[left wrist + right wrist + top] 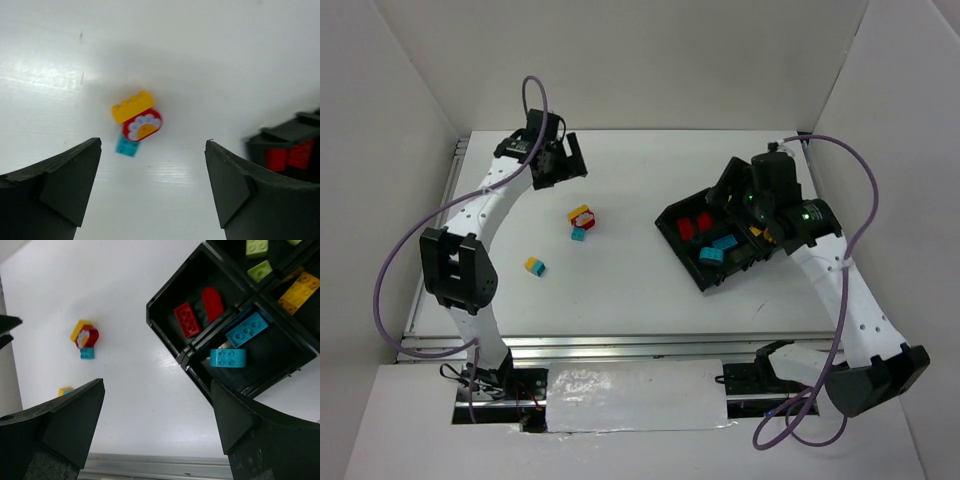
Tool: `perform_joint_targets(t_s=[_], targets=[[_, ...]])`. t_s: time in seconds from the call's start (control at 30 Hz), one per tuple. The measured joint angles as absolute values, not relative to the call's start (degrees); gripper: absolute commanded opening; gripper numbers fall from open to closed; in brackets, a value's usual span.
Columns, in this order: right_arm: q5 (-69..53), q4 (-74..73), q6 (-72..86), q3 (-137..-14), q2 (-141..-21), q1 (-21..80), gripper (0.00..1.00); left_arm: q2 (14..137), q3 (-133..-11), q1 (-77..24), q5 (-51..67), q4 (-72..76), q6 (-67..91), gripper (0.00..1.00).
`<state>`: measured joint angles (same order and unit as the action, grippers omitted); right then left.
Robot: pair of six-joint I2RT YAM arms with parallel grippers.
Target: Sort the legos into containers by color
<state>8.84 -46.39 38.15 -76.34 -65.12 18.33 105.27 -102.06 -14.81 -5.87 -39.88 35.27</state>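
My left gripper lowers next and comes back with fingers open onto the loose cyan brick's exposed near end (127, 148), since that end juts clear of the red rounded piece (142, 125).
The black tray (678, 248) lies at the right, turned at an angle. In the right wrist view its compartments (161, 334) hold two red bricks (186, 320), two cyan bricks (227, 358), light green bricks (260, 271) and a yellow brick (298, 292). A loose cluster lies mid-table: a yellow brick (132, 106), a red rounded piece (142, 125) and a cyan brick (127, 146). A yellow-and-cyan brick (535, 266) lies nearer. My left gripper (563, 160) is open and empty, behind the cluster. My right gripper (733, 193) is open and empty above the tray.
White walls close in the table at the back and both sides. A metal rail (620, 345) runs along the near edge. The tray's corner with red bricks shows at the right of the left wrist view (285, 145).
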Motion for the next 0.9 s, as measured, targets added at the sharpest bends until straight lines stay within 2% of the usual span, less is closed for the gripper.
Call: perform_joint_targets(t_s=[0.17,0.4,0.43,0.6,0.63,0.87,0.9], targets=[[7.7,-46.3,37.1,-76.6,-67.6,21.9,0.94,106.0,-92.3,-15.6,-4.0,-38.4,28.6,0.91],[6.9,-45.8,35.1,-77.7,-69.5,22.0,0.94,106.1,-81.4,-17.3,-0.7,-34.2,25.5,0.82],[6.7,-45.8,34.9,-77.7,-69.8,22.0,0.94,106.3,-80.8,-17.2,-0.7,-33.7,25.4,0.77],[5.6,-45.3,34.4,-77.7,-70.2,22.0,0.95,108.6,-80.2,-17.0,-0.8,-30.7,24.0,0.75],[5.4,-45.0,34.3,-77.6,-70.2,22.0,0.95,109.4,-80.2,-17.0,-0.8,-30.2,23.8,0.71],[4.8,-43.7,33.3,-77.6,-70.2,22.0,0.95,113.1,-80.4,-17.0,-1.1,-29.0,22.5,0.69],[4.7,-43.7,33.3,-77.6,-70.2,22.0,0.95,113.5,-80.7,-17.0,-1.2,-29.0,22.5,0.61]])
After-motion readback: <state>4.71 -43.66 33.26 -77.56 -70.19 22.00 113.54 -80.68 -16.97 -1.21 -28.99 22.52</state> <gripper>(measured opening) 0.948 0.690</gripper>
